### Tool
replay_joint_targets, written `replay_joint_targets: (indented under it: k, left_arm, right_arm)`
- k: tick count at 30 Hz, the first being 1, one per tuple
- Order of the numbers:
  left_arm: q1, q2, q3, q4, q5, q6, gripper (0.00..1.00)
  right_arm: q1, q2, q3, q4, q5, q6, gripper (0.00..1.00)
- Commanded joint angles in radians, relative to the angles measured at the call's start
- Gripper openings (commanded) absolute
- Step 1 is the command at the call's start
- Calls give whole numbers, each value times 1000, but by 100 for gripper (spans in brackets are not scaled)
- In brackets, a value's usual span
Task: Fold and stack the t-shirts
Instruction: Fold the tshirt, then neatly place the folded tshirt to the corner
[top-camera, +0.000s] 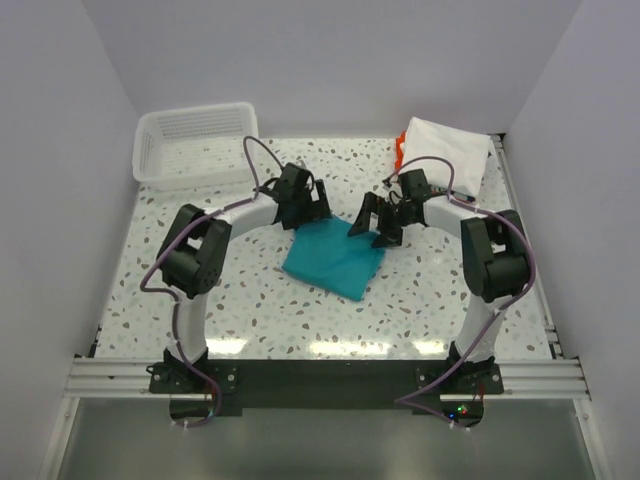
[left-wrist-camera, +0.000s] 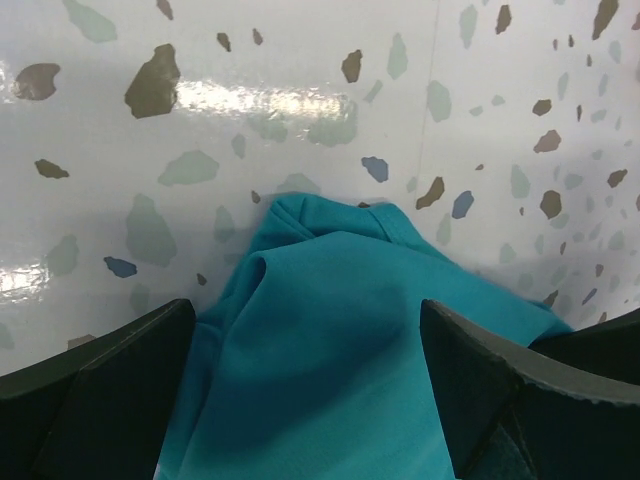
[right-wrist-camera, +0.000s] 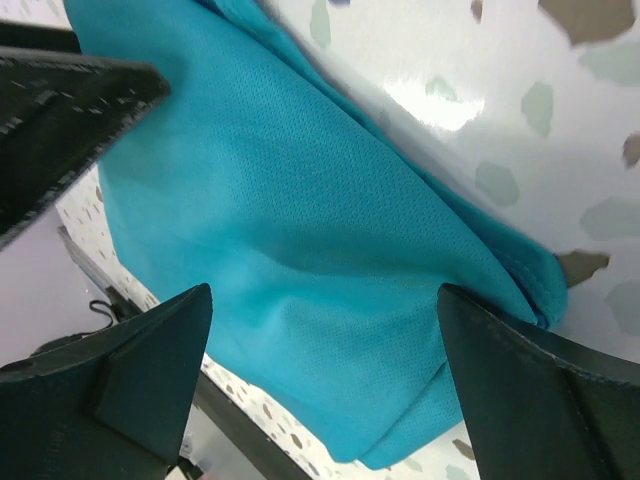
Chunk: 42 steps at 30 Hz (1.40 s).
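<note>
The right gripper next turns, draws back and lowers its spread fingers astride the teal t-shirt's layered side edge (top-camera: 376, 266) (right-wrist-camera: 422, 418), which runs below and back from it.
The teal t-shirt (top-camera: 334, 258) lies folded in the middle of the table. My left gripper (top-camera: 308, 212) is open just above its far left corner; the left wrist view shows the teal cloth (left-wrist-camera: 330, 340) between the spread fingers (left-wrist-camera: 110, 390). My right gripper (top-camera: 376, 228) is open over its far right corner, with the teal cloth (right-wrist-camera: 300, 250) between its spread fingers (right-wrist-camera: 520, 390). A folded white t-shirt (top-camera: 447, 150) lies at the back right on an orange one (top-camera: 398, 148). The dark-edged t-shirt is in the stack under the white one.
A white slatted basket (top-camera: 195, 143) stands at the back left corner of the speckled table (top-camera: 250, 300). White walls close in the back and both sides. A metal rail (top-camera: 320, 375) runs along the near edge.
</note>
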<state>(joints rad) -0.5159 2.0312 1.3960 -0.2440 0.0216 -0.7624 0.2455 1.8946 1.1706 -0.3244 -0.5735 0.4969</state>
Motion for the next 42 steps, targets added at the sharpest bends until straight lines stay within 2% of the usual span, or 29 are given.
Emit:
replay_joint_targets:
  k: [1, 7, 10, 15, 18, 21, 26, 33, 37, 42]
  left_arm:
    - [10, 4, -35, 22, -15, 15, 100]
    - [10, -78, -106, 20, -57, -9, 100]
    - [10, -147, -114, 20, -77, -11, 100]
    - [10, -277, -104, -1, -115, -6, 100]
    - [10, -357, -129, -35, -152, -6, 100]
    - [10, -449, -192, -61, -189, -15, 100]
    - [10, -607, -340, -118, -264, -48, 100]
    - [10, -834, -526, -227, -333, -129, 100]
    - [10, -943, -662, -264, -319, -166, 100]
    - [10, -1036, -721, -328, -359, -199, 100]
  right_arm:
    - [-14, 72, 49, 30, 1, -57, 99]
    - [-31, 121, 113, -8, -37, -109, 99]
    - [-28, 80, 165, -63, -54, -164, 99]
    - [-9, -76, 233, -194, -63, -268, 99]
    - [11, -191, 209, -237, -14, -288, 99]
    - [14, -296, 126, -239, 111, -250, 99]
    - [51, -384, 0, -258, 358, -164, 99]
    - [123, -333, -16, -246, 530, -120, 99]
    - [153, -250, 9, -245, 561, -106, 99]
    - [187, -151, 23, -216, 564, -86, 98]
